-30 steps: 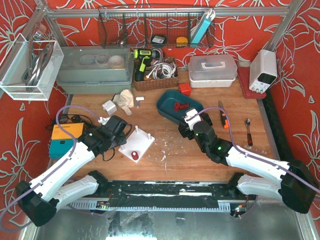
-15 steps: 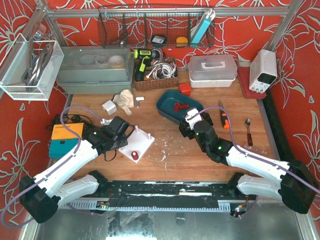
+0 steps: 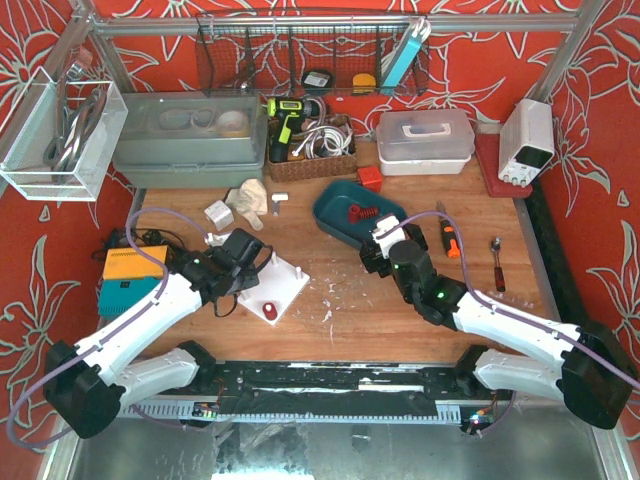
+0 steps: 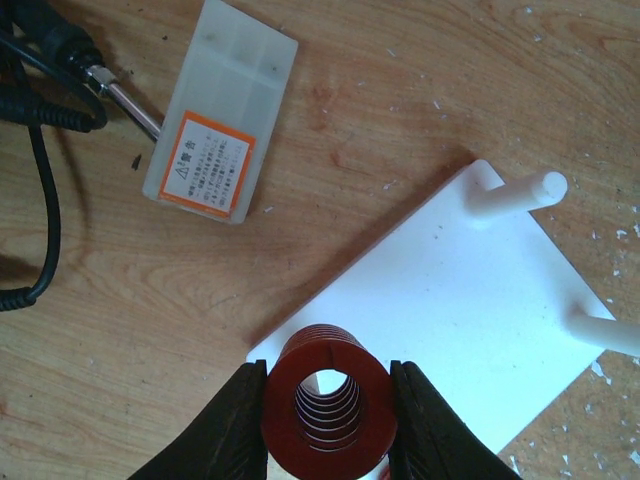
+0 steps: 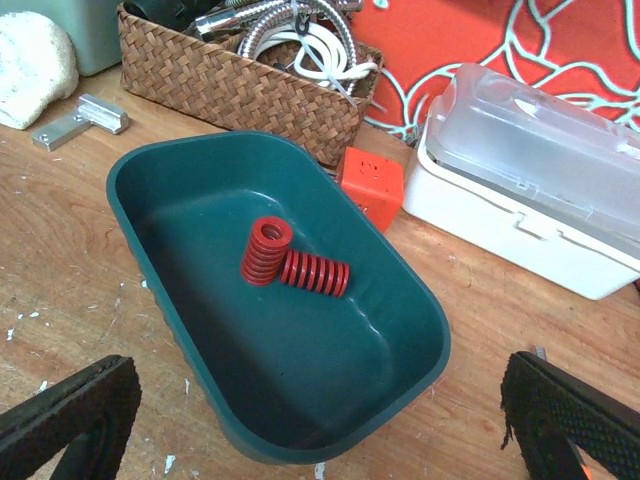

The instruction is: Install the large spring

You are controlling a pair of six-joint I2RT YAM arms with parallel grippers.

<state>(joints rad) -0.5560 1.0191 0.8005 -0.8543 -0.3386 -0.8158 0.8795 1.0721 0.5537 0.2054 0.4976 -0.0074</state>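
Next, my left gripper brings the spring down onto the peg plate's corner under the held spring (image 3: 246,297) (image 4: 332,382) and releases, as that corner lies below, white showing through the spring.
My left gripper (image 4: 326,420) is shut on the large red spring (image 4: 326,400), holding it end-on over the left corner of the white peg plate (image 4: 470,300). Two white pegs (image 4: 520,193) stand at the plate's far side. In the top view the left gripper (image 3: 243,272) sits at the plate's (image 3: 288,285) left corner and hides the held spring. A red piece (image 3: 268,307) sits on the plate's near corner. My right gripper (image 5: 320,440) is wide open and empty, just in front of the green tray (image 5: 443,340), which holds two small red springs (image 5: 265,250).
An orange cube (image 5: 370,187), a white lidded box (image 5: 540,190) and a wicker basket (image 5: 240,90) stand behind the tray. A translucent labelled case (image 4: 220,110) and black cables (image 4: 40,150) lie left of the plate. A screwdriver (image 3: 447,235) and spoon (image 3: 497,262) lie at the right.
My left gripper has moved a little down and right with the spring, closer over the plate. The right arm has barely shifted.
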